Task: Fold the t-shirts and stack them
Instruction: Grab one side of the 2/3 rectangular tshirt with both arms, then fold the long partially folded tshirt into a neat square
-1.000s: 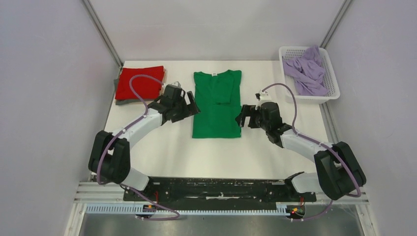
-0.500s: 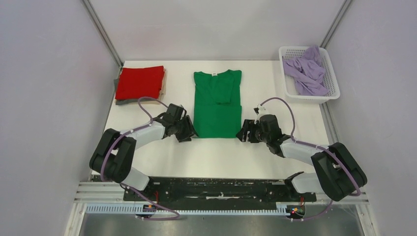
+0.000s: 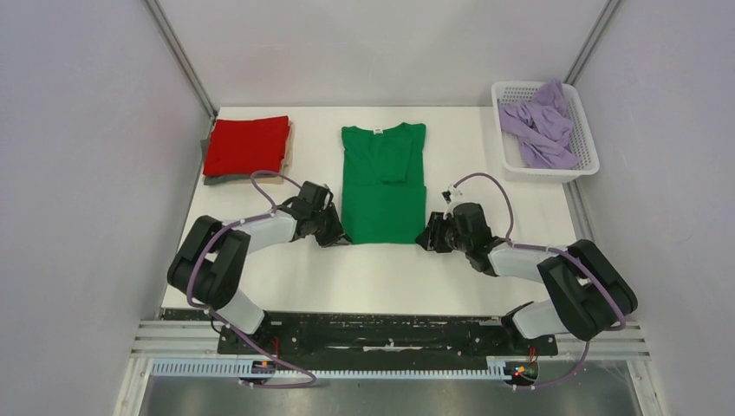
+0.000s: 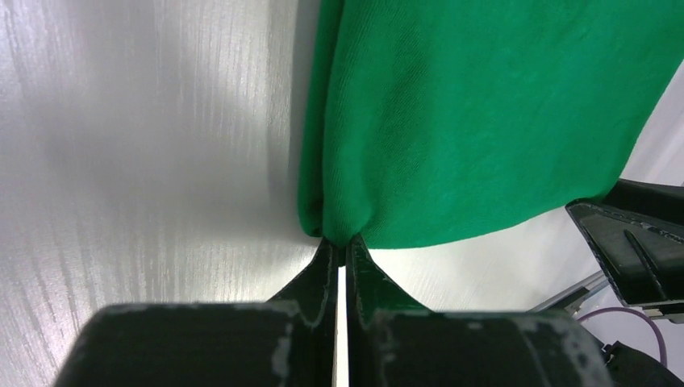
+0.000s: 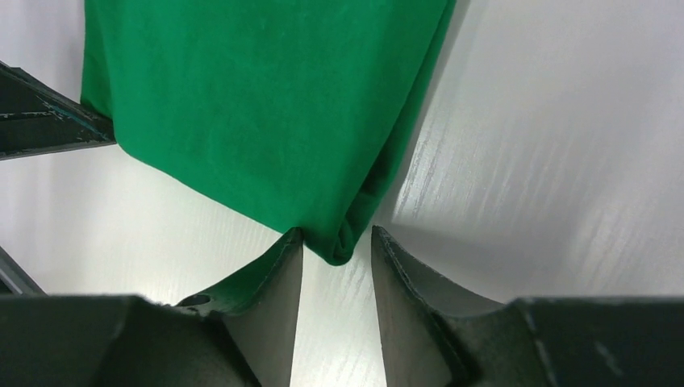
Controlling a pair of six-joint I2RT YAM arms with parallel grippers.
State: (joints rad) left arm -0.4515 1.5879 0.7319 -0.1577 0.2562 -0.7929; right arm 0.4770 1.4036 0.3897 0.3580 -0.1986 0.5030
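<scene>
I should next lift the pinched folded edge in my left gripper up and outward, then lower it onto the green t-shirt's far corner [image 3: 354,138] and let go, because the sleeves lie folded in.
A bright green t-shirt [image 3: 384,186] lies flat in the middle of the table, sleeves folded in and its white neck tag at the far end. My left gripper [image 3: 339,235] is low at its near-left corner and, in the left wrist view, my left gripper [image 4: 340,242] is shut on a pinch of the green t-shirt [image 4: 484,113]. At the near-right corner sits my right gripper [image 3: 428,238]. Its wrist view shows my right gripper [image 5: 335,239] with jaws still apart around the folded corner of the green t-shirt [image 5: 258,105]; one finger touches the cloth.
A folded red t-shirt [image 3: 246,145] rests on a grey one [image 3: 227,179] at the far left. A white mesh basket [image 3: 589,154] at the far right holds a crumpled lavender t-shirt [image 3: 542,126]. Walls stand close on both sides.
Both arms have dropped and drawn back to the green t-shirt's near corners. The left gripper went from open to shut on its corner; the right jaws have narrowed around theirs.
</scene>
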